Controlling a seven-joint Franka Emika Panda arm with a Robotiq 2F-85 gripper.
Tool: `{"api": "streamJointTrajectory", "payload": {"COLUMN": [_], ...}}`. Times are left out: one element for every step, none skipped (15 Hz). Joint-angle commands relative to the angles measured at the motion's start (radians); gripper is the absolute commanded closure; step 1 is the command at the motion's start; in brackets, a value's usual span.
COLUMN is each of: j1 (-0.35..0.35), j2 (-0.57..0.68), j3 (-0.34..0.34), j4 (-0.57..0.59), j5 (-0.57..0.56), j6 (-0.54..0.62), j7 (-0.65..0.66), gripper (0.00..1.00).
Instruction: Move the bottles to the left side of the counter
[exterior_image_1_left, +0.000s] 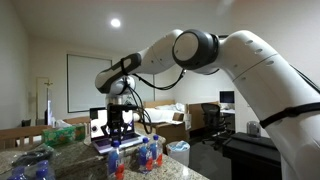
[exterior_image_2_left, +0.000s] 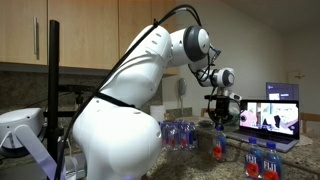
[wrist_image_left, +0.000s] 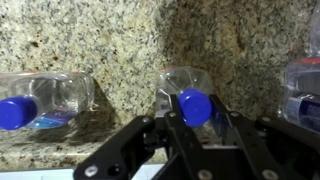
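Note:
Next, my gripper carries the bottle sideways and releases it on bare granite (exterior_image_2_left: 203, 153) (wrist_image_left: 250, 88) beside the bottle group, since that spot lies right of my gripper in the wrist view.
Several clear water bottles with blue caps stand on the speckled granite counter (wrist_image_left: 110, 40). In the wrist view one bottle (wrist_image_left: 190, 85) sits between my gripper's (wrist_image_left: 196, 118) black fingers, which press on both sides of its blue cap. Another bottle (wrist_image_left: 45, 98) stands to its left and a third (wrist_image_left: 303, 90) at the right edge. In both exterior views my gripper (exterior_image_1_left: 120, 128) (exterior_image_2_left: 220, 112) hangs straight down over the held bottle (exterior_image_1_left: 116, 160) (exterior_image_2_left: 219, 145), with more bottles (exterior_image_1_left: 150, 155) (exterior_image_2_left: 262, 160) beside it.
An open laptop (exterior_image_2_left: 272, 115) stands on the counter just behind the bottles. A shrink-wrapped pack of bottles (exterior_image_2_left: 180, 133) (exterior_image_1_left: 30, 165) lies further along the counter. Wooden cabinets (exterior_image_2_left: 80, 30) hang above. A bin (exterior_image_1_left: 180, 152) stands on the floor beyond the counter's edge.

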Motion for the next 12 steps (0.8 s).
{"api": "streamJointTrajectory", "payload": {"j1": [0.019, 0.027, 0.039, 0.049, 0.059, 0.067, 0.075, 0.082, 0.09, 0.094, 0.101, 0.106], "j2": [0.013, 0.017, 0.021, 0.028, 0.037, 0.046, 0.059, 0.069, 0.086, 0.099, 0.118, 0.133], "j3": [0.013, 0.015, 0.015, 0.017, 0.018, 0.019, 0.021, 0.022, 0.024, 0.025, 0.026, 0.024], "j4": [0.014, 0.015, 0.014, 0.019, 0.028, 0.037, 0.056, 0.072, 0.102, 0.123, 0.158, 0.187], "j5": [0.036, 0.04, 0.04, 0.038, 0.034, 0.032, 0.028, 0.026, 0.024, 0.024, 0.022, 0.02], "j6": [0.049, 0.07, 0.098, 0.114, 0.122, 0.125, 0.111, 0.103, 0.078, 0.066, 0.039, 0.015], "j7": [0.069, 0.087, 0.112, 0.128, 0.143, 0.15, 0.155, 0.157, 0.158, 0.155, 0.158, 0.165], "gripper": [0.86, 0.86, 0.86, 0.86, 0.86, 0.86, 0.86, 0.86, 0.86, 0.86, 0.86, 0.86]}}
